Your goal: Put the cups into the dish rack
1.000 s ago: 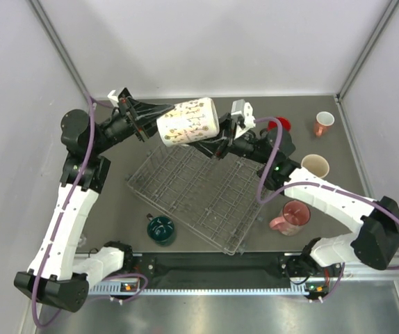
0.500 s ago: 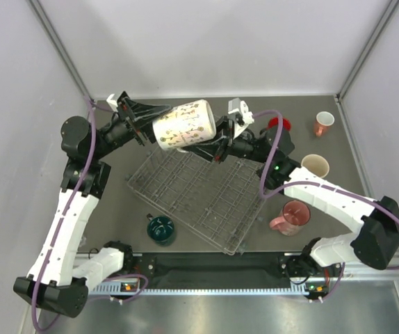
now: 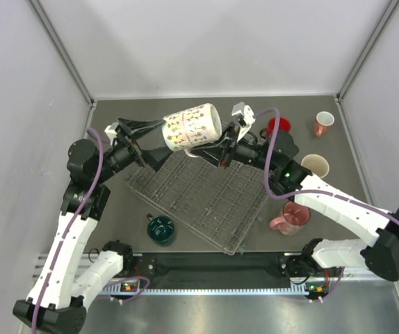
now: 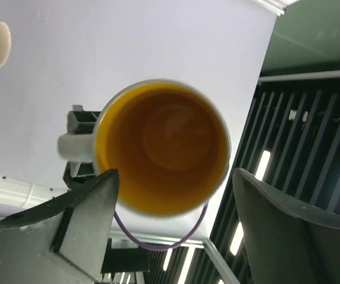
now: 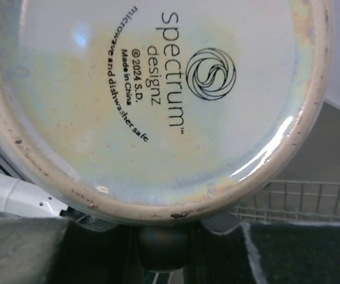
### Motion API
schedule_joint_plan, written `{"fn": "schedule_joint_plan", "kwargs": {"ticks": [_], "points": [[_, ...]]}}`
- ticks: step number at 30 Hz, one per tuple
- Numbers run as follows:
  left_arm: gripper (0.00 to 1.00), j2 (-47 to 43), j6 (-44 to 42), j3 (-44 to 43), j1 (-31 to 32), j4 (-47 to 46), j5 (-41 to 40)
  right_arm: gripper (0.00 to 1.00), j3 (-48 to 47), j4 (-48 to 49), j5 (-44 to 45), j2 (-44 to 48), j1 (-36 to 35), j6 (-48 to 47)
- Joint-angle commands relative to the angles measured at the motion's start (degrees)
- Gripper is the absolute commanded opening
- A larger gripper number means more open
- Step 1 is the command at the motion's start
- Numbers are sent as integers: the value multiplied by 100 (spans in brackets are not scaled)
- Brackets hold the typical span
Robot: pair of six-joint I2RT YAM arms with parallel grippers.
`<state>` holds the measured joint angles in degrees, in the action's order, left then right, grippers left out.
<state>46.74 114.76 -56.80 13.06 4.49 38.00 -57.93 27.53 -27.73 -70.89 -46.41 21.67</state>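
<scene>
The right gripper swings down and frees the mug point(image 3: 192, 126) rim-down next, as the dish rack's end by the red cup point(image 3: 252, 177) lies below it, to the right in the top view.
A big cream mug point(image 3: 192, 126) with a printed pattern hangs on its side above the far edge of the dish rack point(image 3: 185, 188). My right gripper point(image 3: 222, 147) is shut on it at its base end; the right wrist view is filled by the mug's stamped base point(image 5: 158, 89), with the jaws point(image 5: 164, 236) closed just beneath it. My left gripper point(image 3: 163, 138) stands open, a little apart from the mug's rim. In the left wrist view the orange inside of the mug point(image 4: 161, 148) shows between the spread fingers point(image 4: 87, 219).
Other cups stand on the table around the rack: dark teal point(image 3: 160, 229) at the near left, translucent pink point(image 3: 291, 216) at the near right, cream point(image 3: 315, 165), red point(image 3: 278, 126) and small salmon point(image 3: 322, 123) at the far right. Walls close in on three sides.
My left gripper has opened, let go of the patterned mug's rim and moved slightly toward the near side. The mug stays in the right gripper, shifted slightly to the right.
</scene>
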Motion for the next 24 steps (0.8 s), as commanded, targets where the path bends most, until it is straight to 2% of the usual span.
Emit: {"fn": "schedule_joint_plan", "kwargs": {"ticks": [1,2,4,5,10,13,17,22,24], "points": [[84,-393,2543,282,12,726,-117,0,18,132,1012,628,36,-593],[86,-603,2482,335,12,876,-248,0,88,-201,1145,690,79,-690],[96,-832,2367,493,12,1219,-398,0,142,-746,1810,831,88,-892],[98,-1025,2315,511,12,1595,-529,0,142,-984,2015,875,132,-910],[98,-1264,1647,678,12,2713,-478,0,-227,-3005,3814,718,159,-919],[98,-1264,1479,836,12,2847,-434,0,-262,-3384,4380,604,176,-814],[98,-1028,1049,635,12,3092,-486,0,-587,-4097,5284,182,203,-297],[98,-571,680,355,12,3120,-311,0,-482,-4396,6531,-248,203,284],[99,-351,513,196,12,3128,-328,0,-474,-4511,6683,-424,212,504]]}}
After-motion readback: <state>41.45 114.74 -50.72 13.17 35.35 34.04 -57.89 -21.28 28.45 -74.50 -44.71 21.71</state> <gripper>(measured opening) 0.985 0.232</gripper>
